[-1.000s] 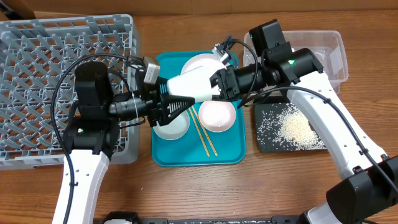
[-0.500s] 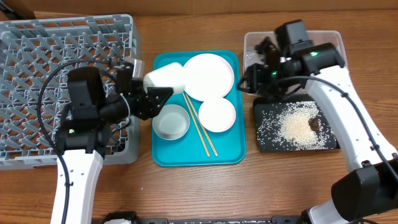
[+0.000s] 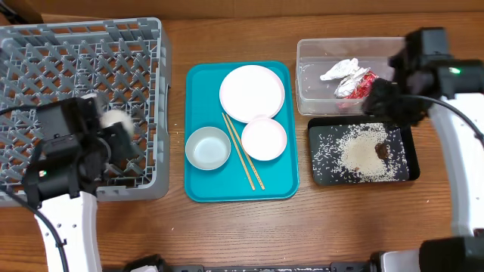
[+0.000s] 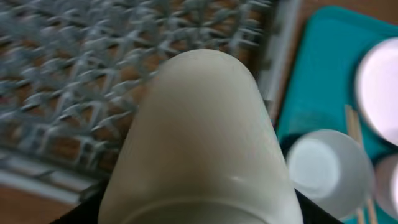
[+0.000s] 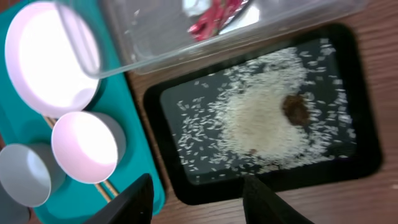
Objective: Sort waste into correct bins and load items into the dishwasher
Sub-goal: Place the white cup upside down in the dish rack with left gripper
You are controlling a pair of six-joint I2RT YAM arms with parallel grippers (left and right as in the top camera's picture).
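I should next move the white cup with my left gripper, away from the teal tray and down among the grey dish rack's near wires (image 4: 111,126).
My left gripper (image 3: 119,131) is shut on the small white cup (image 3: 113,120) and holds it over the right part of the grey dish rack (image 3: 68,68). The cup (image 4: 199,137) fills the left wrist view. My right gripper (image 3: 376,102) is open and empty above the clear tub (image 3: 310,83) and black tray (image 3: 321,175). The tub holds the white tissue (image 3: 339,70) and red-and-silver wrapper (image 3: 357,85). The black tray holds rice (image 3: 359,155) and the brown lump (image 3: 382,150). The white plate (image 3: 252,92), pinkish bowl (image 3: 264,139), grey bowl (image 3: 208,148) and chopsticks (image 3: 243,153) lie on the teal tray (image 3: 198,185).
The right wrist view shows both fingers (image 5: 134,200) spread above the black tray's near edge (image 5: 205,190), with the rice (image 5: 264,124), lump (image 5: 296,110) and tub wall (image 5: 155,43) beyond. Bare wooden table (image 3: 242,234) runs along the front.
My left gripper has carried the cup left, from over the teal tray to over the dish rack. My right gripper has pulled back right, from the teal tray to above the bins.
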